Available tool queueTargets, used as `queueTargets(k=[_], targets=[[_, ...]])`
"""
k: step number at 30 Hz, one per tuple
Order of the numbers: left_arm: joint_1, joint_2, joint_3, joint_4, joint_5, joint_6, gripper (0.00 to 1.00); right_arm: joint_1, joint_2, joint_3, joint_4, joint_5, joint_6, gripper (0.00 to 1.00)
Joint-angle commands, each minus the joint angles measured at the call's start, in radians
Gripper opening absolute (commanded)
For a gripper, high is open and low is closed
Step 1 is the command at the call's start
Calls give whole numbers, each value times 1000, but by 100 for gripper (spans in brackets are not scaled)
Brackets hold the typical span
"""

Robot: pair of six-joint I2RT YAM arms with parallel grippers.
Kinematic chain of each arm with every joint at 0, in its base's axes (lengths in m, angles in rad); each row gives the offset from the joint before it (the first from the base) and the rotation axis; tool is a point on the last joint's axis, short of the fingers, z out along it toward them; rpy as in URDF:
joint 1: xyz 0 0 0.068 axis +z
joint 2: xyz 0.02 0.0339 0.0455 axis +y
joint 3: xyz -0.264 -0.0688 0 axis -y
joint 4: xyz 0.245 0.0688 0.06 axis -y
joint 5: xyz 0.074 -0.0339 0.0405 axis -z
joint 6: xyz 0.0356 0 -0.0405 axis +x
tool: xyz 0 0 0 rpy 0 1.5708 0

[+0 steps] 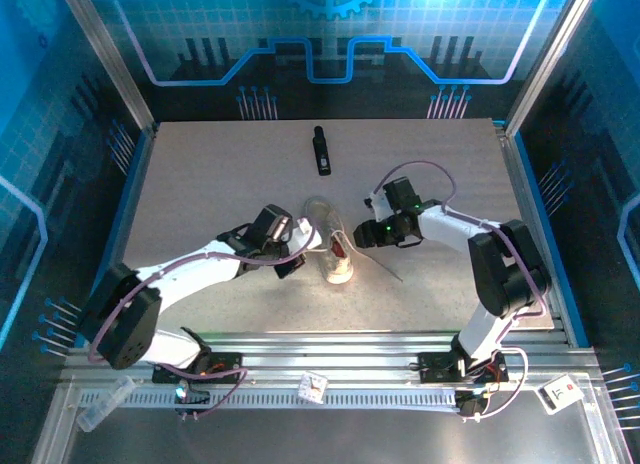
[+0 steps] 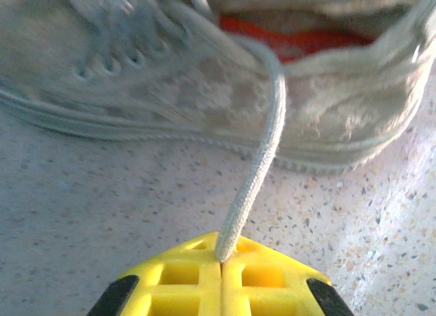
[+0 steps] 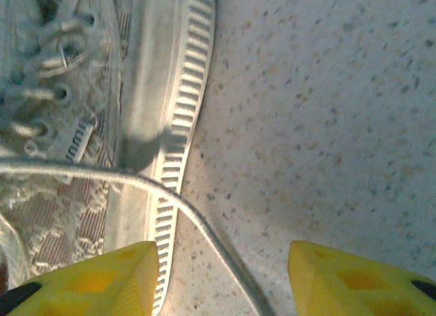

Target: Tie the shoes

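Note:
The left gripper will lift the thick pale lace and swing it outward toward the toe end of the shoe before letting go of it.
An off-white sneaker (image 1: 332, 246) with a red lining lies mid-table, heel toward the arms. My left gripper (image 1: 292, 254) sits at its left side, shut on a pale lace (image 2: 257, 169) that runs taut from the shoe's top (image 2: 204, 91) down into the yellow fingertips (image 2: 221, 265). My right gripper (image 1: 368, 231) hovers just right of the shoe, open. Its yellow fingers (image 3: 102, 275) straddle the other lace (image 3: 197, 224), which crosses the ribbed sole (image 3: 180, 118) and trails over the table.
A slim black bar-shaped object (image 1: 321, 150) lies at the back of the speckled table (image 1: 200, 184). The loose lace end (image 1: 388, 268) stretches toward the front right. Metal rails border the table's near edge.

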Motion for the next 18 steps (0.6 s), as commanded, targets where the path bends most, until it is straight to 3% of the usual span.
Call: queueTargets(k=[1, 9, 18], targets=[[26, -35, -6, 5, 46, -62, 0, 34, -43, -20, -99, 110, -6, 54], [60, -53, 27, 0, 81, -129, 0, 52, -73, -23, -225, 279, 35, 56], [59, 17, 129, 6, 104, 66, 2, 75, -12, -5, -292, 270, 58, 57]])
